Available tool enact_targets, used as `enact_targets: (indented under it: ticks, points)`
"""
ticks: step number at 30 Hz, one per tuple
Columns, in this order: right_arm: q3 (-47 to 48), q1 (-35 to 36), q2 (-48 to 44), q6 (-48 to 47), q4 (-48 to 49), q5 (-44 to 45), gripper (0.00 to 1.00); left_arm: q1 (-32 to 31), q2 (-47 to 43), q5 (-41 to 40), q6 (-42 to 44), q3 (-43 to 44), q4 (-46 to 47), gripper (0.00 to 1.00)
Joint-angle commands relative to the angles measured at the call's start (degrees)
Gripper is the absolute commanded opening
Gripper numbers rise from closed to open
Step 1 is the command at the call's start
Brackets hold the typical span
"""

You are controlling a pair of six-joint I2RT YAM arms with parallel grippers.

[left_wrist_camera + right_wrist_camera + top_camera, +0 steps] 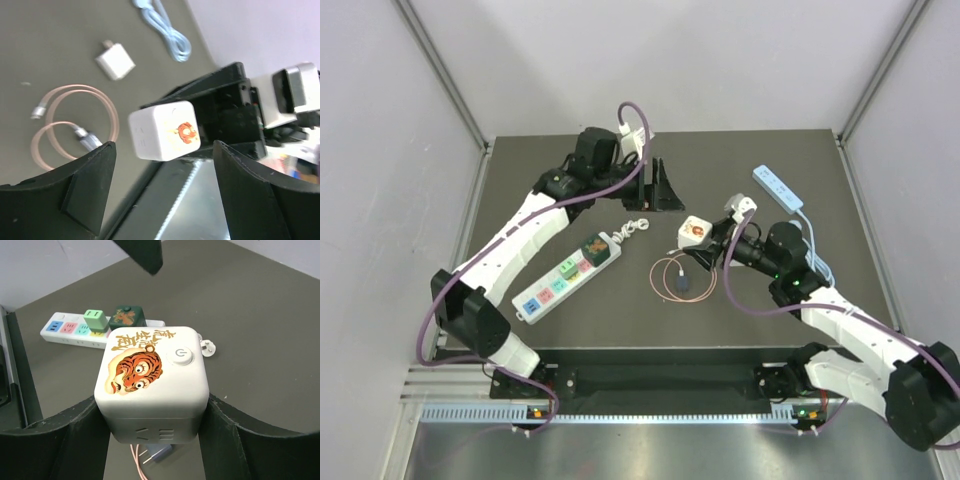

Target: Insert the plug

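Note:
My left gripper needs to move back and to the right in the top view next, to the cube, with its fingers on either side of the cube's uncovered sides.
My right gripper (705, 237) (152, 412) is shut on a white cube socket (694, 232) (152, 375) with a tiger picture, held above the mat; its fingers press both side faces. Right under the cube lies a small two-pronged plug (162, 454) (678, 283) (86, 139) on a coiled pink cable (672, 272) (75, 107). My left gripper (662, 187) (162, 167) stands open above the middle of the table, close to the cube, with nothing in its grip; its camera faces the cube (164, 131). The cube's lower socket face shows in the right wrist view.
A white power strip (568, 276) (70, 331) with coloured sockets lies at the left, holding a dark green cube (592, 247) (126, 316) and a light green adapter (95, 319). A white adapter (741, 205) (115, 61), a light blue strip (778, 186) with its cable (167, 31), and a small white plug (633, 229) (206, 347) also lie on the mat.

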Motion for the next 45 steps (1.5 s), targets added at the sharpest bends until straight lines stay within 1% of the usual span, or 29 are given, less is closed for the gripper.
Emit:
enact_targets:
  ticks: [1, 2, 5, 13, 26, 33, 41, 45]
  points:
    - [4.49, -0.39, 1.16, -0.15, 0.36, -0.08, 0.00, -2.14, 2.14, -11.57, 11.10, 6.65, -12.94, 0.82]
    - [4.75, -0.30, 1.43, 0.03, 0.45, -0.16, 0.00, -2.85, 2.67, -13.85, 11.80, 7.45, -14.86, 0.82]
    - [5.02, -0.21, 1.96, 0.47, 0.62, 0.27, 0.00, -5.05, 4.52, -15.71, 13.04, 9.04, -16.55, 0.82]
    - [5.81, 0.05, 3.54, 1.35, 0.01, 0.54, 0.00, -9.18, 6.63, -16.15, 12.43, 8.95, -15.32, 0.83]
    - [6.34, 0.14, 3.63, 2.32, -0.61, 0.98, 0.00, -11.91, 9.18, -21.07, 13.22, 11.15, -15.59, 0.84]
    - [6.95, 0.23, 3.98, 2.93, -0.78, 1.24, 0.00, -12.44, 11.55, -21.87, 13.66, 11.06, -15.67, 0.84]
    - [7.65, 0.32, 5.20, 2.85, -2.19, 3.17, 0.00, -13.58, 13.49, -27.14, 14.45, 11.24, -18.75, 0.76]
    - [8.36, 0.23, 6.52, 2.85, -3.60, 3.44, 0.00, -14.20, 15.42, -28.55, 14.45, 12.03, -20.16, 0.79]
